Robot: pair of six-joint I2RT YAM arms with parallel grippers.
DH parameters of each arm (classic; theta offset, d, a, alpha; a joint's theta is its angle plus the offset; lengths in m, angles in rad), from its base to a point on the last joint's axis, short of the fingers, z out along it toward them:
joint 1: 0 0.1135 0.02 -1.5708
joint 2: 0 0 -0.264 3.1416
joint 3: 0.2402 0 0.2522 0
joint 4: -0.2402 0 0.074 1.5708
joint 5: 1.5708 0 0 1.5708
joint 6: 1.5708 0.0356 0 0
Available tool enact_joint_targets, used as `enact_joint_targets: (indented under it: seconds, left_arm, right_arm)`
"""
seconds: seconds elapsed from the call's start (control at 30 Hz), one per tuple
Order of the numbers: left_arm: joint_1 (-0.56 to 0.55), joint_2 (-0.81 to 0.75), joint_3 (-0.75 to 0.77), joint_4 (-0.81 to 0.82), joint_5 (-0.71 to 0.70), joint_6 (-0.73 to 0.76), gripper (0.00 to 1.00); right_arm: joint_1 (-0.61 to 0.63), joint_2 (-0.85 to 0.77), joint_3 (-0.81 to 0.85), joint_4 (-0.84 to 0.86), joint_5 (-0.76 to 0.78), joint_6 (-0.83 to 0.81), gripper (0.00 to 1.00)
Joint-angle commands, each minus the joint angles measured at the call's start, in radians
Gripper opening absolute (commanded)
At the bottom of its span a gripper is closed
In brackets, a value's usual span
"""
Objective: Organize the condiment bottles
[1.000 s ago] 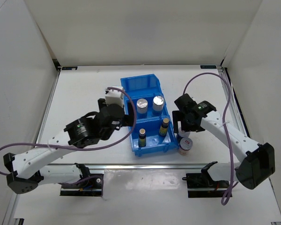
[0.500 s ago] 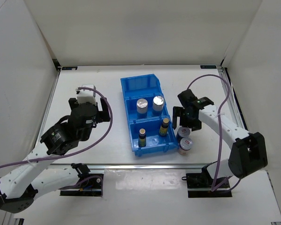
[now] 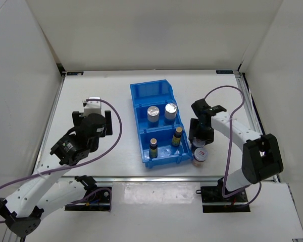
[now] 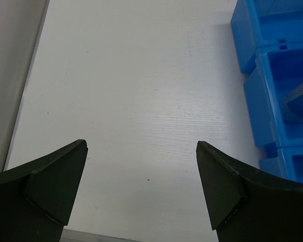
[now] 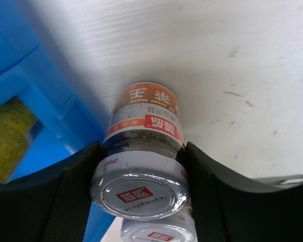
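I should next lift the farther jar over to the blue bin's far section (image 3: 162, 94), lower it there and let go. That section is empty, and it is outward of my right gripper and to its left in the top view.
Just right of the blue bin (image 3: 141, 97) stand two short silver-lidded jars with red marks. My right gripper (image 3: 198, 138) is shut on the farther jar (image 5: 141, 166), its fingers (image 5: 76, 191) pressing both sides below the lid. The nearer jar (image 3: 200, 156) stands free, touching the first. Two white silver-topped cylinders (image 3: 153, 113) (image 3: 170, 109) stand in the bin's middle compartment. Two slim dark yellow-labelled bottles (image 3: 153, 147) (image 3: 178, 135) stand in its near compartment. My left gripper (image 3: 92, 119) hangs open over bare table left of the bin, nothing between its fingers (image 4: 65, 171).
The bin's far compartment (image 3: 152, 91) holds nothing. White walls close in the table on the left, back and right. A metal rail (image 3: 151, 179) runs along the near edge. Purple cables loop from both arms. The bin's left wall (image 4: 262, 91) shows in the left wrist view.
My left arm has pulled back from the bin's left wall to the open table on the left. My right gripper has closed on the farther jar beside the bin.
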Motion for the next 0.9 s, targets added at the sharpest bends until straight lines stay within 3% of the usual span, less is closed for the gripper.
enact_joint_targets:
  seconds: [0.0, 0.1, 0.27, 0.43, 0.57, 0.77, 0.87]
  left_arm:
    - [0.008, -0.034, -0.026, 0.006, -0.009, 0.008, 1.0]
    - [0.008, -0.079, -0.061, 0.018, -0.029, 0.008, 1.0]
    - [0.008, -0.145, -0.117, 0.05, -0.018, -0.015, 1.0]
    - [0.008, -0.136, -0.126, 0.06, 0.002, -0.015, 1.0]
    - [0.008, -0.135, -0.135, 0.072, 0.011, -0.015, 1.0]
    - [0.008, -0.154, -0.135, 0.083, 0.02, -0.015, 1.0]
    - [0.008, -0.154, -0.135, 0.083, 0.02, -0.015, 1.0]
  right_arm:
    - [-0.006, -0.025, 0.048, -0.065, 0.11, 0.016, 0.36]
    - [-0.006, -0.075, 0.138, -0.151, 0.186, 0.016, 0.18]
    - [-0.026, -0.095, 0.35, -0.255, 0.316, -0.02, 0.01]
    - [-0.06, 0.044, 0.632, -0.275, 0.317, -0.107, 0.0]
    - [-0.06, 0.214, 0.928, -0.296, 0.216, -0.179, 0.0]
    - [-0.06, 0.521, 1.459, -0.33, -0.025, -0.244, 0.0]
    - [-0.051, 0.627, 1.565, -0.292, -0.142, -0.262, 0.0]
